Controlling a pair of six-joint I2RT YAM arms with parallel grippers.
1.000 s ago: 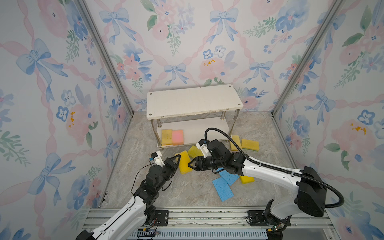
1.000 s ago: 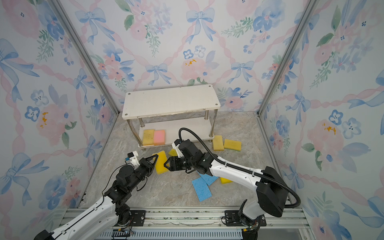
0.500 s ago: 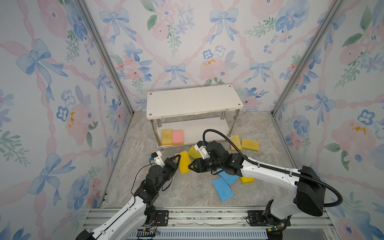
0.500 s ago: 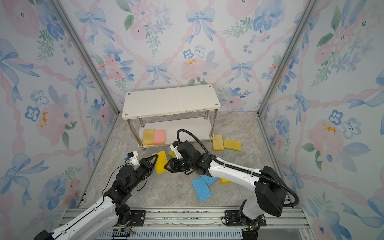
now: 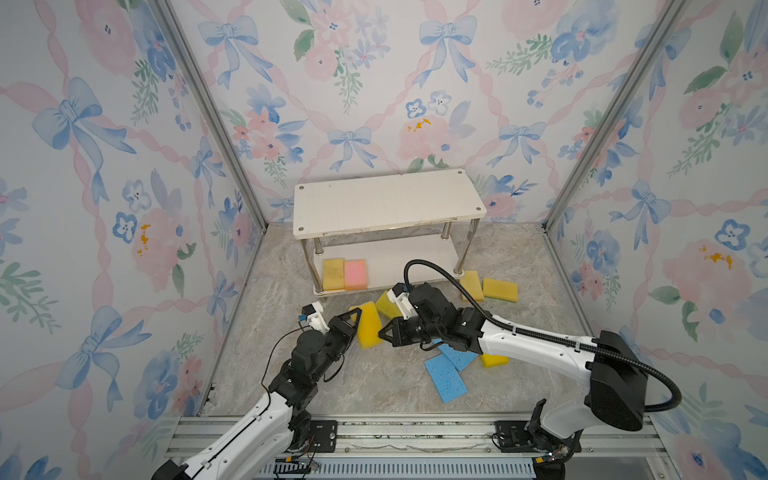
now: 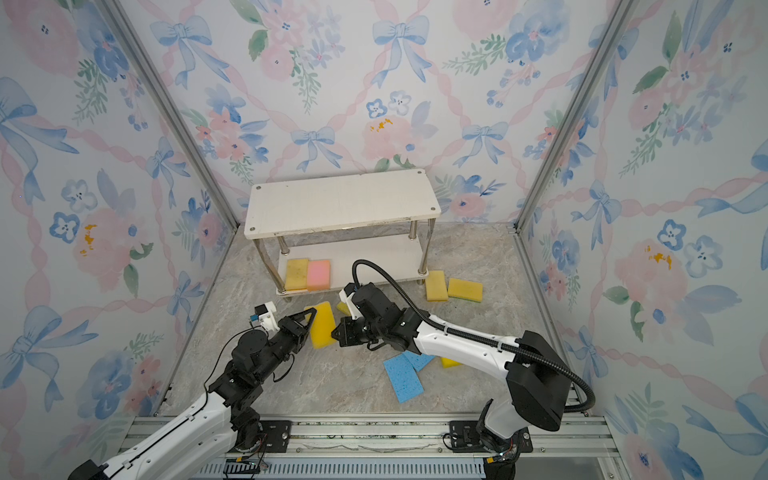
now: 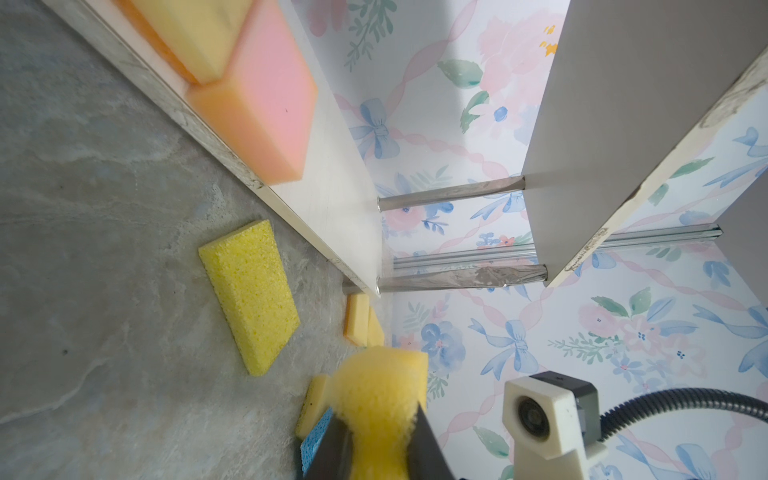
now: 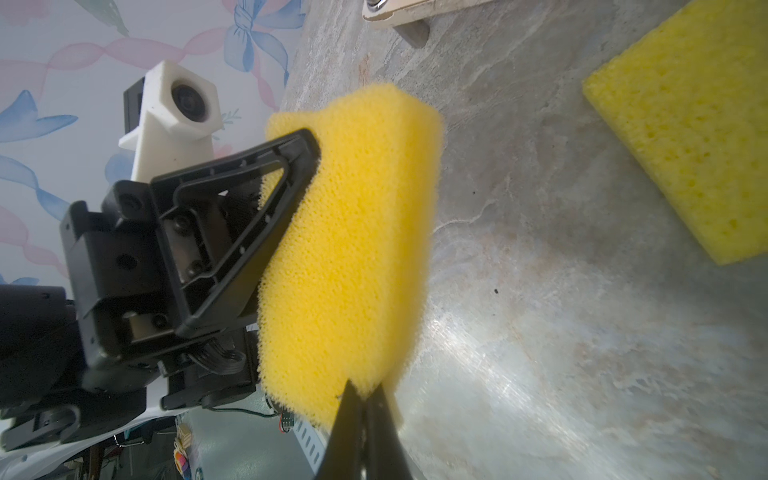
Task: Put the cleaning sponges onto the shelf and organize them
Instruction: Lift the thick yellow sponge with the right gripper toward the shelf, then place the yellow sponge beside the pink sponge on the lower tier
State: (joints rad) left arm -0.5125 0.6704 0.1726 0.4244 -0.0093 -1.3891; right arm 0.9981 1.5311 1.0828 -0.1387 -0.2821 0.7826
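The right gripper carries the yellow sponge outward onto the shelf's lower board beside the pink sponge [image 5: 355, 274] next. It releases the sponge there, because that part of the board is still bare.
A bright yellow sponge [image 5: 369, 326] [image 6: 323, 326] is held upright above the floor between both arms. My left gripper [image 5: 356, 320] [image 7: 380, 419] is shut on it, squeezing one end [image 7: 378, 399] between both fingers. My right gripper [image 5: 380, 334] [image 8: 365, 386] is shut on the opposite lower edge of the same sponge [image 8: 349, 232]. The white two-tier shelf [image 5: 386, 203] stands behind. Its lower board carries a yellow sponge [image 5: 333, 273] and a pink sponge [image 5: 355, 274] side by side at the left.
Loose on the marble floor are a yellow sponge [image 5: 386, 305] near the shelf front, two yellow ones [image 5: 471, 286] [image 5: 500, 289] by the right leg, two blue ones [image 5: 444, 378] and a yellow one [image 5: 494, 359] under the right arm. Wallpapered walls enclose three sides.
My right gripper has moved left up to the held yellow sponge and shut on its edge. The left arm has kept its place with the sponge.
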